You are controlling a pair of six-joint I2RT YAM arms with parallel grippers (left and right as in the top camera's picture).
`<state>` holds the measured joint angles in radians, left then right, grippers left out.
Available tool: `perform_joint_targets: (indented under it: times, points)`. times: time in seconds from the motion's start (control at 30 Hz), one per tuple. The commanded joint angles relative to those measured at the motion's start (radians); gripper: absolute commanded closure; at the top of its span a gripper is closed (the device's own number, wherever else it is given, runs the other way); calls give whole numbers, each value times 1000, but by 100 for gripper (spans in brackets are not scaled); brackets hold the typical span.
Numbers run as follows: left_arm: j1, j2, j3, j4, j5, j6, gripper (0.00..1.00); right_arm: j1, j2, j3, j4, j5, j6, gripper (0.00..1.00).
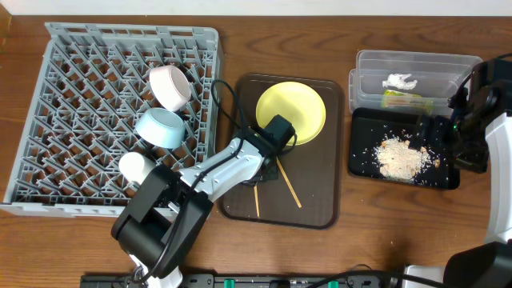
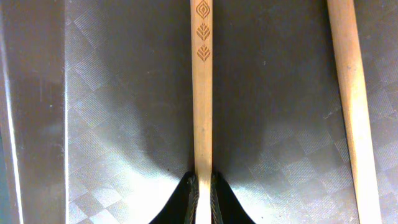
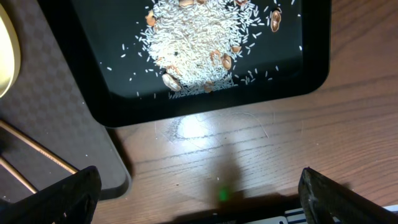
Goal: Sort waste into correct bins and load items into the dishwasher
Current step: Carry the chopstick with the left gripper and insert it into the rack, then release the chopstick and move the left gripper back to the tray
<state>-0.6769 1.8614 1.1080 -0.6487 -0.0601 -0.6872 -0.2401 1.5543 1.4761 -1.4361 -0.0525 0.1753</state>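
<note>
The bowls leave room at the rack's tray-side strip (image 1: 199,125). My left gripper will next move up and to the left in the overhead view, over that strip, to let go of the chopstick there.
My left gripper (image 1: 268,160) is down on the brown serving tray (image 1: 320,200). In the left wrist view its jaws (image 2: 202,190) are shut on one wooden chopstick (image 2: 202,93). The second chopstick (image 2: 351,106) lies beside it. The yellow plate (image 1: 290,112) sits at the tray's back. The grey dish rack (image 1: 80,104) holds the cream-white bowl (image 1: 170,86), the light-blue bowl (image 1: 160,128) and the white cup (image 1: 136,166). My right gripper (image 1: 428,132) is open and empty (image 3: 202,199) by the black tray (image 1: 364,164), which holds beige food bits (image 3: 199,43).
The clear tub (image 1: 416,62) at the back right holds the white scrap (image 1: 398,82) and the green-and-orange wrapper (image 1: 404,98). In the right wrist view, bare wooden table (image 3: 236,143) lies in front of the black tray, and the brown tray's corner (image 3: 62,124) is at the left.
</note>
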Motion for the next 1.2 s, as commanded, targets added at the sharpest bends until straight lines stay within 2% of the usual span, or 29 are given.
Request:
perform_joint_targets:
  times: [0.0,0.13,0.3,0.53,0.73,0.83,1.17]
  points:
    - [13,31,-11,-17,-27,34,92,-5,-18,8,-4,-5,-1,1]
    - [43,-24,38,-90,-27,121,92,-5,-18,8,-5,-5,0,1]
    - [102,-158,122,-201,-27,288,92,-5,-18,8,-5,-5,0,1]
    - [250,-394,154,-234,-27,525,92,-5,-18,8,-5,-5,0,1]
    - [441,-409,153,-226,-21,579,92,-5,-18,8,-4,-9,0,1]
    - [497,-365,153,-220,60,602,92,-5,-18,8,-4,-9,0,1]
    - [525,-240,153,-189,128,605,92,-5,-18,8,-4,-9,0,1]
